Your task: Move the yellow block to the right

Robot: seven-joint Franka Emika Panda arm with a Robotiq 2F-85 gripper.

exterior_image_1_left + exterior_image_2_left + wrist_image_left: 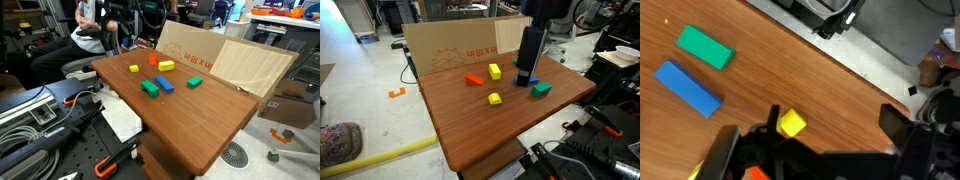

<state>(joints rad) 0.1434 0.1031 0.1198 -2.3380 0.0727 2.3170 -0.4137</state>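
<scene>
My gripper is going down to the small yellow block (133,68) (792,123) next. It will turn so its fingers line up with the block's sides, because the block sits crooked.
The small yellow block (133,68) lies on the wooden table, apart from the other blocks; it also shows in an exterior view (495,98). In the wrist view the yellow block (792,123) appears between the jaws, close to the left finger. My gripper (526,78) hangs over the table near the blue block (523,81), which it partly hides. The gripper (833,125) is open and empty. I can make out the small yellow block in the exterior view from the table's other side.
A longer yellow block (166,66), an orange block (153,59), a blue block (164,83) and two green blocks (149,89) (195,82) lie on the table (190,125). A cardboard sheet (450,50) stands along one edge. Black equipment (40,130) sits beside the table.
</scene>
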